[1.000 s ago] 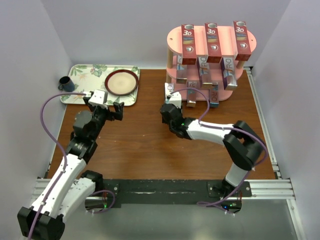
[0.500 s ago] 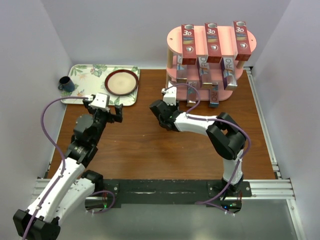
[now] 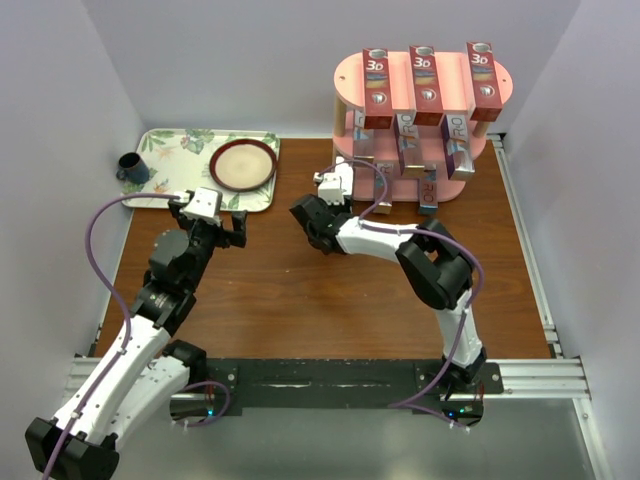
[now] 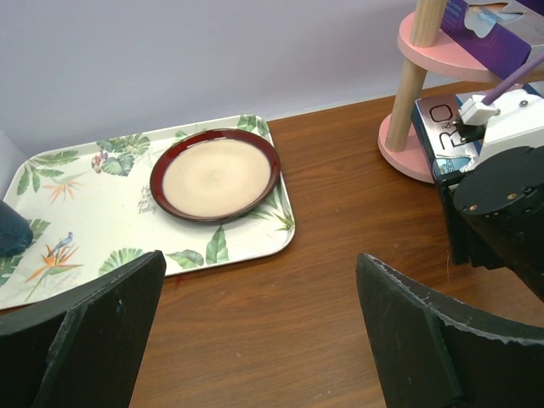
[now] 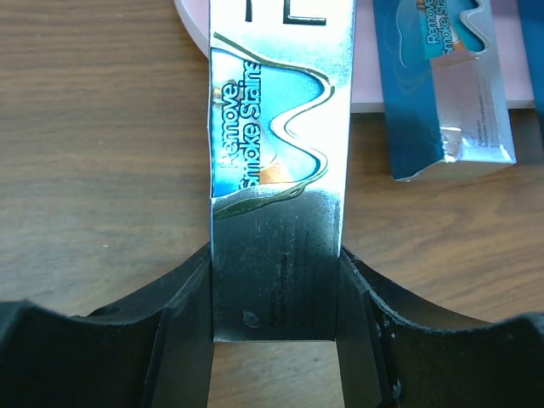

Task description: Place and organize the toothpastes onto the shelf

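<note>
My right gripper needs to move away from my base next, then bring the silver-white carton further onto the shelf's bottom board (image 3: 356,184) next to the second carton.
My right gripper (image 5: 276,289) is shut on a silver-white toothpaste carton (image 5: 280,127) with blue "Remove Smoke Stains" lettering. The carton lies low over the table, and its far end reaches the bottom board of the pink shelf (image 5: 365,59). A second silver and blue carton (image 5: 446,93) lies on that board to the right. From above, the right gripper (image 3: 338,190) sits at the left foot of the shelf (image 3: 350,80). Three red cartons (image 3: 377,88) lie on the top tier and silver ones (image 3: 455,135) on the middle tier. My left gripper (image 3: 215,222) hangs open with nothing in it.
A floral tray (image 3: 175,150) at the back left carries a red-rimmed plate (image 3: 243,164) and a dark blue cup (image 3: 131,167). In the left wrist view the right wrist (image 4: 501,195) stands close to the shelf post (image 4: 406,93). White walls enclose the table.
The right gripper has swung left and towards the shelf's left end with the silver carton, and its elbow has folded in. The left arm has barely moved.
</note>
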